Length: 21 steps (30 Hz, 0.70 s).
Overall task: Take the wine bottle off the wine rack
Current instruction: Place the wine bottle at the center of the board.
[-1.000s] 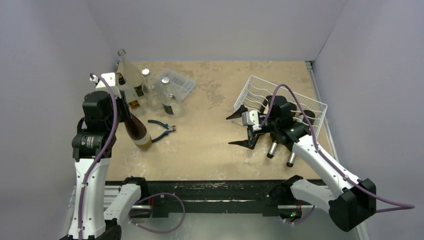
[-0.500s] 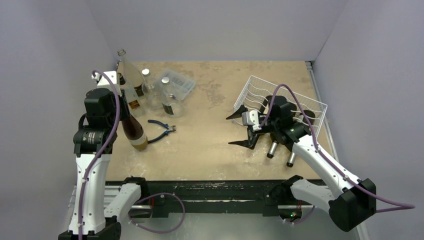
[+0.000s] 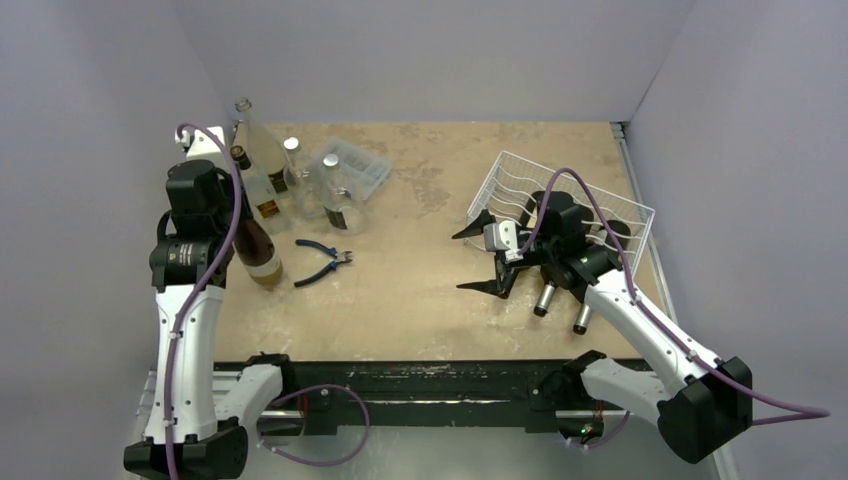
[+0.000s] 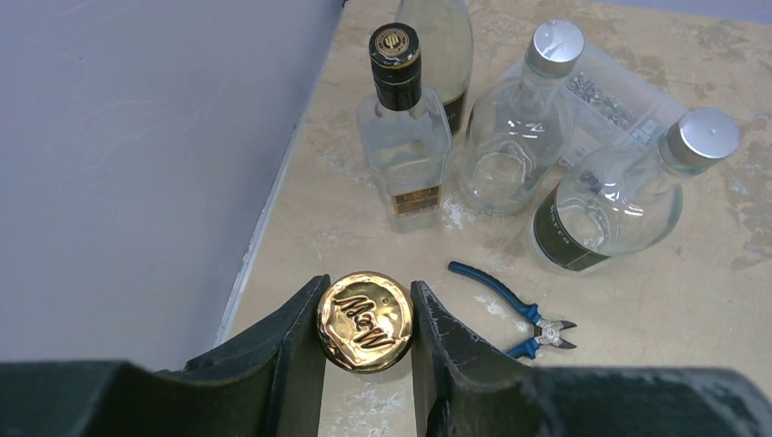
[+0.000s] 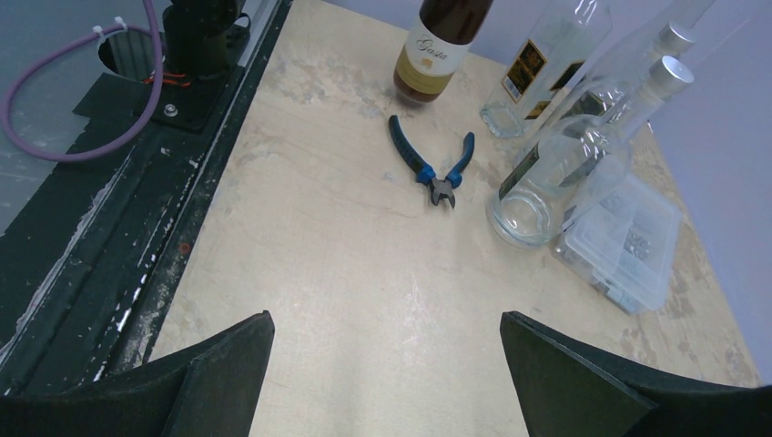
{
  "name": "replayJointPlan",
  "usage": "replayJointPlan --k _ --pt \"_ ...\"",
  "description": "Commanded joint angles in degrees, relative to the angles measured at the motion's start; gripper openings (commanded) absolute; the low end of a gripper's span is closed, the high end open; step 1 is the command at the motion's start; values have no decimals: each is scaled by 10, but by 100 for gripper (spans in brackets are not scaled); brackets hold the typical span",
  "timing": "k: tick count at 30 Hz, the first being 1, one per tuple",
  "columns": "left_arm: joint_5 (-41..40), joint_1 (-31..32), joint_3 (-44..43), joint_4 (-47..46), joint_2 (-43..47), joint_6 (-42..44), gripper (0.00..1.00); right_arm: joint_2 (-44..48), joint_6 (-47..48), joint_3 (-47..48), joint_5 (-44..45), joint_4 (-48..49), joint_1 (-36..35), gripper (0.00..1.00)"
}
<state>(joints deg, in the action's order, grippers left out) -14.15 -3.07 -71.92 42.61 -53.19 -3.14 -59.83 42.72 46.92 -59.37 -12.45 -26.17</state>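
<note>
The left gripper carries the wine bottle outward and down to the bare tabletop (image 4: 391,253) beside the black-capped bottle next, then releases it.
A dark brown wine bottle (image 3: 258,252) with a cream label stands nearly upright at the table's left side, its base at or just above the surface. My left gripper (image 4: 367,289) is shut on its gold-capped top (image 4: 364,321), one finger on each side. The bottle's lower half (image 5: 439,47) also shows in the right wrist view. The white wire wine rack (image 3: 610,200) sits at the far right, with two dark bottles (image 3: 545,297) poking out toward the front. My right gripper (image 3: 487,256) hangs open and empty just left of the rack, above bare table (image 5: 387,319).
Blue pliers (image 3: 322,262) lie right of the held bottle. Several clear glass bottles (image 3: 340,205) and a clear plastic box (image 3: 362,165) stand behind it. The left wall (image 4: 137,137) runs close to the bottle. The table's front edge and black rail (image 5: 137,182) lie nearby.
The left arm has carried the wine bottle left and back, keeping it nearly upright. The right arm has not moved.
</note>
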Motion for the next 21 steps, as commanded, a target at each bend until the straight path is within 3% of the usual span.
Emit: replayJointPlan --k 1,14,21 --pt "-3 -24 -58 -231 10 20 0 5 8 1 -7 3 3 99" --pt "78 -89 -17 -330 -37 -30 0 0 10 1 -6 3 4 99" --pt "79 -96 22 -356 -37 -41 0 -2 11 1 -5 3 5 99"
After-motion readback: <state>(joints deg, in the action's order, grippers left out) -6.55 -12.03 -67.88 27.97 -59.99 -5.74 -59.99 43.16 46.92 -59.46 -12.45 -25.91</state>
